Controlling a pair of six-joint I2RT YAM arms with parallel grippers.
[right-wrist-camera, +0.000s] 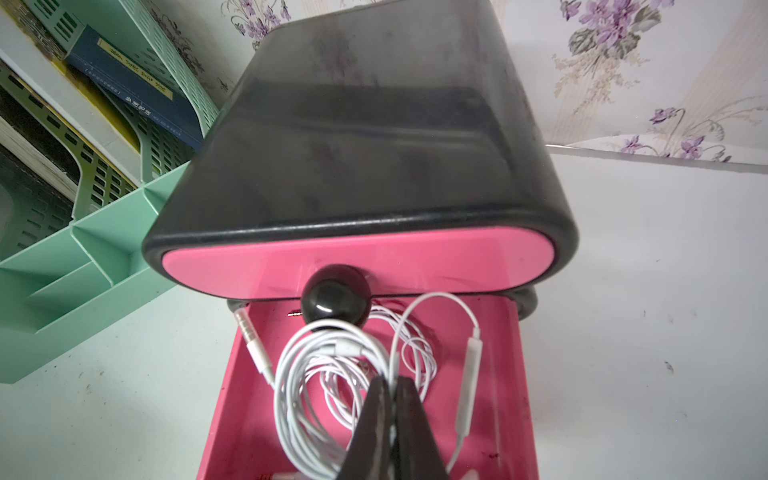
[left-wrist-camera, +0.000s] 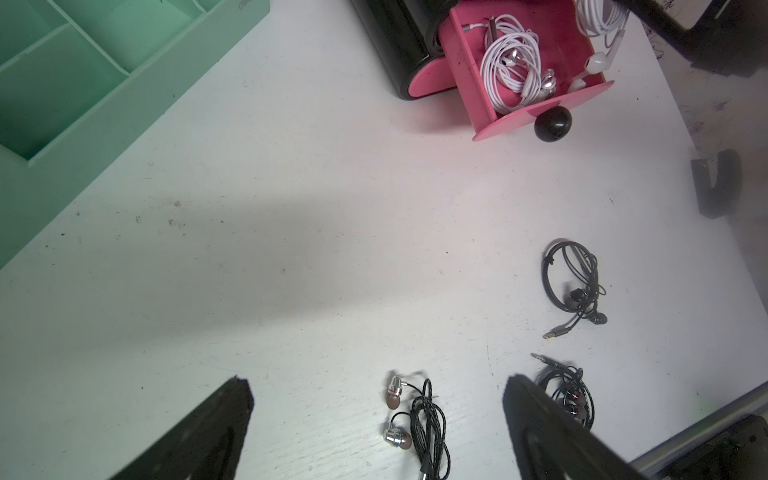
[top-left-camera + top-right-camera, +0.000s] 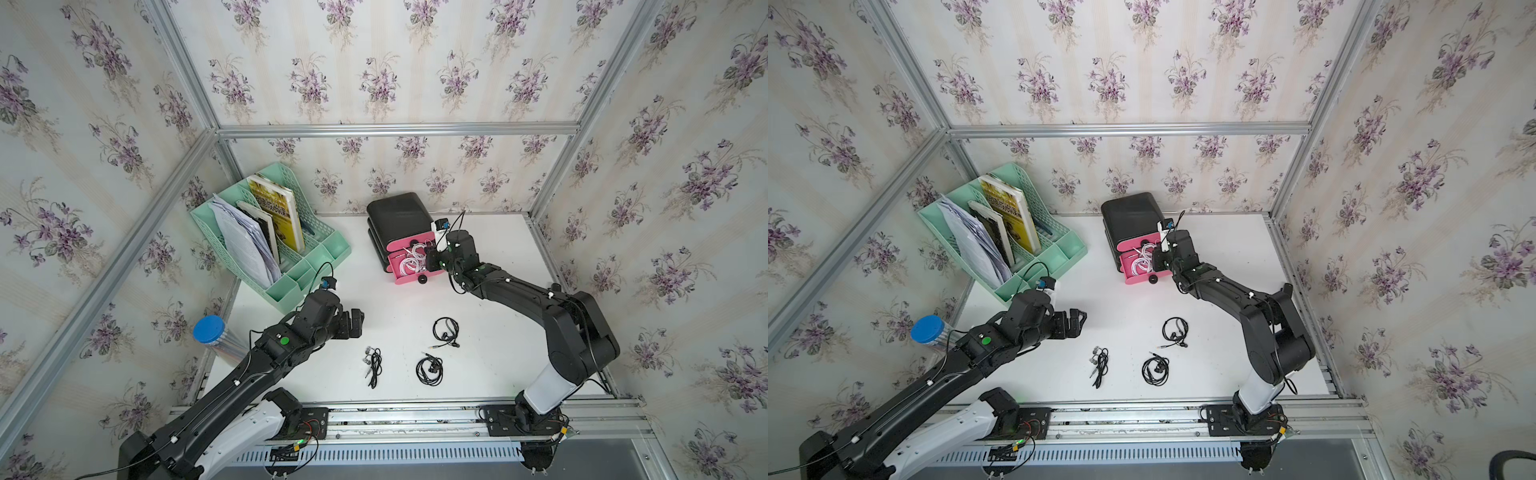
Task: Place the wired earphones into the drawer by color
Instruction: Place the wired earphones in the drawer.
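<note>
I should next lower my right gripper a little into the open pink drawer and release the cable there, as the white bundle already inside matches its colour.
A black cabinet [image 3: 397, 216] has its middle pink drawer [image 1: 515, 374] pulled open, seen in both top views. A white bundle of wired earphones [image 2: 511, 66] lies inside. My right gripper [image 1: 392, 380] hangs over this drawer, shut on the cable of another white earphones bundle [image 1: 332, 374], whose coil dangles into the drawer. Three black earphones bundles [image 3: 374, 365] [image 3: 430, 370] [image 3: 446, 331] lie on the white table nearer the front. My left gripper [image 2: 376, 380] is open and empty, hovering just above and left of the left black bundle [image 2: 428, 419].
A mint green file organizer [image 3: 274, 232] with books and papers stands at the back left. A blue-lidded jar [image 3: 209, 330] sits at the left table edge beside my left arm. The upper drawer is closed, with a black knob [image 1: 334, 297]. An aluminium rail [image 3: 415, 409] borders the front.
</note>
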